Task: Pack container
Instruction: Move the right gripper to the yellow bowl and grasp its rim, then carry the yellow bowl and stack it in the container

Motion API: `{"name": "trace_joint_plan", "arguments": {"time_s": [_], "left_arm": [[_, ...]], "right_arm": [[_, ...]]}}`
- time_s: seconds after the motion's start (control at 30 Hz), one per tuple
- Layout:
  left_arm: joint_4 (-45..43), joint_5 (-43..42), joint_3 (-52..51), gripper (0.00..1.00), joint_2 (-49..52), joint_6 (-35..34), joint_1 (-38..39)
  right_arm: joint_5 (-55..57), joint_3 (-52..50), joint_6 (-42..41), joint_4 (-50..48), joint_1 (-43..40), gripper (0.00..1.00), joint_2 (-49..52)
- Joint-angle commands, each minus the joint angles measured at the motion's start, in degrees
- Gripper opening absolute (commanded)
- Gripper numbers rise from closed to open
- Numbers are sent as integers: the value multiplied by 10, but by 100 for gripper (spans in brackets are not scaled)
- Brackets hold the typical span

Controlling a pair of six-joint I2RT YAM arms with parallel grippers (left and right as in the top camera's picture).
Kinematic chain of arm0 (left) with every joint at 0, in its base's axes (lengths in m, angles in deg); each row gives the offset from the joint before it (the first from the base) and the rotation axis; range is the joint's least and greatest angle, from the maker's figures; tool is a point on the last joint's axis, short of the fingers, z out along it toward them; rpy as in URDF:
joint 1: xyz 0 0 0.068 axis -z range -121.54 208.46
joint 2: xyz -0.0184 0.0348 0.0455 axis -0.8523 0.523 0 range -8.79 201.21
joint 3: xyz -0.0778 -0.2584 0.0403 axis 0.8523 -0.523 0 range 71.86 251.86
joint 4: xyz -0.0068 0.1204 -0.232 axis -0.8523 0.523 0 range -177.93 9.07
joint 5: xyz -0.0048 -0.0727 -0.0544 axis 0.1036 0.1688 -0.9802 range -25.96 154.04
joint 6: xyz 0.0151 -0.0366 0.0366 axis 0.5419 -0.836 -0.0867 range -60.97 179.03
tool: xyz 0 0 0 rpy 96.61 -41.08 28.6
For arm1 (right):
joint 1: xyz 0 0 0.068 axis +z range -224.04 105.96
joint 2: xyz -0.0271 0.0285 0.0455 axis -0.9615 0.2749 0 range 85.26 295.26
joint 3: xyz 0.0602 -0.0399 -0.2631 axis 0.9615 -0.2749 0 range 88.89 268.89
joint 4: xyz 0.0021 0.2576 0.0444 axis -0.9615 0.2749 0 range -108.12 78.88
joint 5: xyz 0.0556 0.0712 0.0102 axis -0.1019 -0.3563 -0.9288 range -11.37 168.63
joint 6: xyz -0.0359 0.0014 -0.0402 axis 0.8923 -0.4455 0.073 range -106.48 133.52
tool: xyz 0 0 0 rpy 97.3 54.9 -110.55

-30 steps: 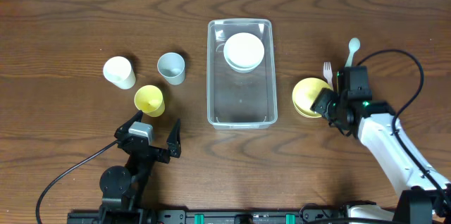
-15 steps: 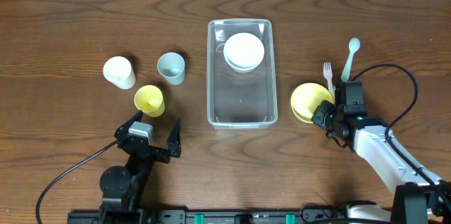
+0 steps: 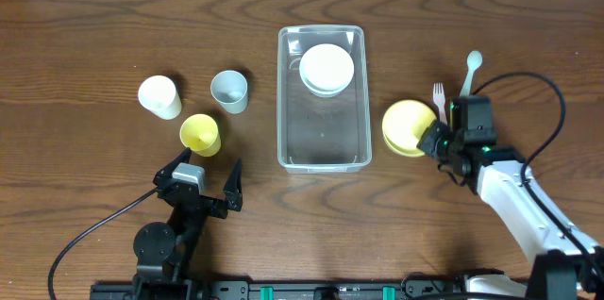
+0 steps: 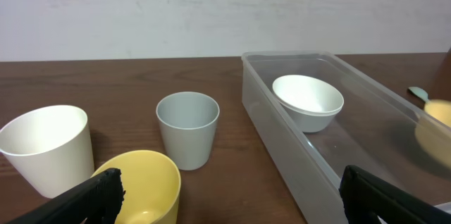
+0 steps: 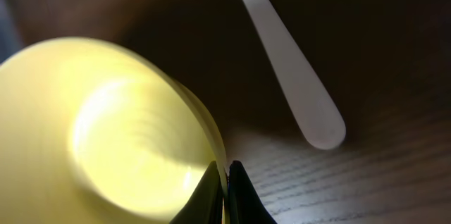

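My right gripper holds the yellow bowl (image 3: 406,127) and will next lift, carry and lower it inside the open white bowl (image 3: 327,67) to release, as that lies outward beyond the container's side.
The container (image 3: 281,102) is a clear rectangular tub in the middle of the table, with a white bowl (image 3: 327,67) at its far end. To its right a yellow bowl (image 3: 406,127) is tilted, and my right gripper (image 3: 436,137) is shut on its rim. The right wrist view shows the thin rim pinched between the two dark fingers (image 5: 210,190), with the yellow bowl (image 5: 120,132) filling the left. My left gripper (image 3: 206,172) stands open near the front edge, just in front of a yellow cup (image 3: 200,134), holding nothing. In the left wrist view the container (image 4: 282,139) lies to the right.
A white cup (image 3: 159,96) and a grey cup (image 3: 229,91) stand left of the container. A white fork (image 3: 438,95) and a pale spoon (image 3: 470,69) lie beside the yellow bowl, right by my right gripper. The fork's handle (image 5: 289,69) runs across the right wrist view.
My right gripper has closed onto the yellow bowl's rim. The bowl has shifted a little to the left, toward the container. The left arm has not moved.
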Motion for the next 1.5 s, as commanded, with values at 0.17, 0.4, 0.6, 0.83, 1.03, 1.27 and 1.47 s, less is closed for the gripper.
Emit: {"name": "trace_joint_plan", "arguments": {"time_s": [0.17, 0.4, 0.6, 0.83, 1.03, 1.27, 1.47], "left_arm": [[8, -4, -16, 98, -3, 4, -3], [8, -4, -16, 98, -3, 4, -3], [8, -4, -16, 98, -3, 4, -3], [8, -4, -16, 98, -3, 4, -3], [8, -4, -16, 98, -3, 4, -3], [8, -4, -16, 98, -3, 4, -3], [8, -4, -16, 98, -3, 4, -3]], "right_arm": [[-22, 125, 38, 45, -3, 1, -78], [-80, 155, 3, -66, 33, 1, -100], [-61, 155, -21, -169, 98, 6, -55], [-64, 179, -59, -226, 113, 4, 47], [-105, 240, -58, -226, 117, 2, 141], [-95, 275, -57, -210, 146, 2, 195], [-91, 275, -54, -209, 158, 2, 234]]}}
